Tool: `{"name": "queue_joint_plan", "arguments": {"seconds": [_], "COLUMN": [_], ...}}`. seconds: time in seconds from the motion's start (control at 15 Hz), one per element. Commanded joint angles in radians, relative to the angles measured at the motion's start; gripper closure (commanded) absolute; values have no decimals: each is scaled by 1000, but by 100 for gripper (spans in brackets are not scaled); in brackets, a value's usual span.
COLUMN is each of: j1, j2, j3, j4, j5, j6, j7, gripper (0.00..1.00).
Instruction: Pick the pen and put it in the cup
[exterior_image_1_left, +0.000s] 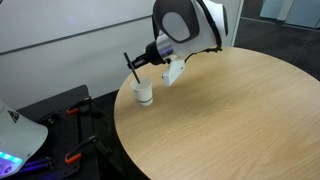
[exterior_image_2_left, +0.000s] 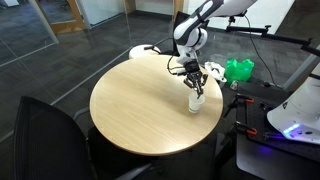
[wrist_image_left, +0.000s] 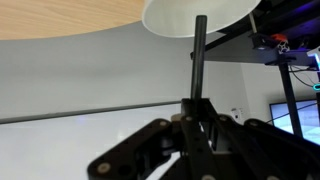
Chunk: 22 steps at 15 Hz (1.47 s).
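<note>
My gripper needs to move down over the white cup (exterior_image_1_left: 142, 86) next, slightly away from the table edge, because most of the tilted pen is still above the cup's rim.
The white cup (exterior_image_1_left: 144, 93) stands near the edge of the round wooden table (exterior_image_1_left: 230, 120); it also shows in the other exterior view (exterior_image_2_left: 197, 101). My gripper (exterior_image_1_left: 137, 63) hovers just above the cup and is shut on the dark pen (exterior_image_1_left: 131, 69). The pen hangs tilted, with its lower end at the cup's rim; I cannot tell whether the tip is inside. In the wrist view, which stands upside down, the pen (wrist_image_left: 199, 55) runs from my shut fingers (wrist_image_left: 197, 108) to the cup's round rim (wrist_image_left: 170, 15). An exterior view shows the gripper (exterior_image_2_left: 192, 76) directly over the cup.
The cup is close to the table's edge (exterior_image_2_left: 215, 110). Beyond that edge are a green object (exterior_image_2_left: 238, 70), cables and a white machine (exterior_image_2_left: 300, 110). A black chair (exterior_image_2_left: 45, 135) stands at the near side. A black stand with red clamps (exterior_image_1_left: 70, 115) is beside the table.
</note>
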Motion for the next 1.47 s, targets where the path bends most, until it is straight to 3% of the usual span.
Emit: {"name": "queue_joint_plan", "arguments": {"seconds": [0.0,0.67,1.33,1.4], "j1": [-10,10,10,10], "j2": [37,90,148,149], "j3": [11,-44,-46,-45], "j4": [43,77,125,126], "j5": [-11,18,25,23], "j6": [-18,22,52,54], "j7": [0,4,21,21], "gripper": [97,97,97,89]}}
